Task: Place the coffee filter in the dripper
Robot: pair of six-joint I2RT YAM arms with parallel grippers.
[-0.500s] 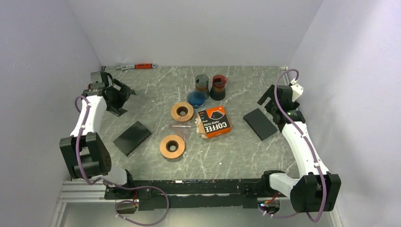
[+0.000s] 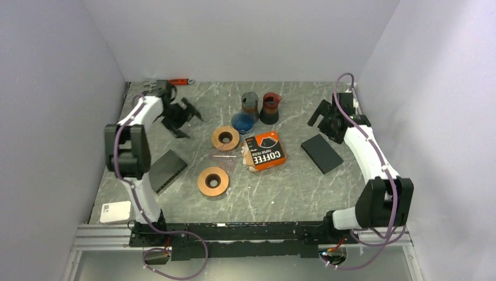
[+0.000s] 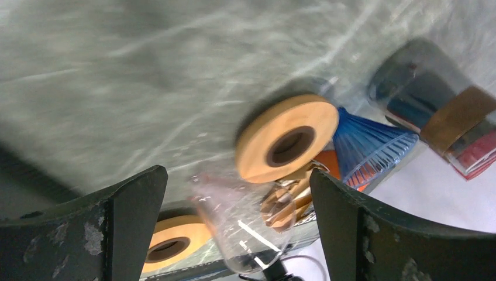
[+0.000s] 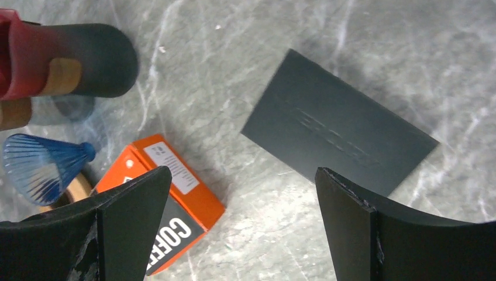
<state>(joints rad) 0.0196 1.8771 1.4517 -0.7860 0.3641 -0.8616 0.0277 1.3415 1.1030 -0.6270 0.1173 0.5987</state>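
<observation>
My right gripper moves outward and left in the top view next, onto the near side of the red dripper's rim, since that side stands open to it.
The orange coffee filter box lies mid-table, with brown paper filters fanning out of its left end; they also show in the left wrist view. A clear plastic cup stands upright next to them, also in the left wrist view. A blue dripper stands behind the box. My left gripper is open and empty, in the air at back left, left of the drippers. My right gripper is open and empty, at the right, above the table right of the box.
Two rolls of tape lie left of the box. A dark dripper and a red dripper stand at the back. Black pads lie at left and right. A wrench lies by the back wall.
My left arm has swung from the far left edge to the back and right, toward the drippers. My right gripper has moved a little back and left. Both stay open.
</observation>
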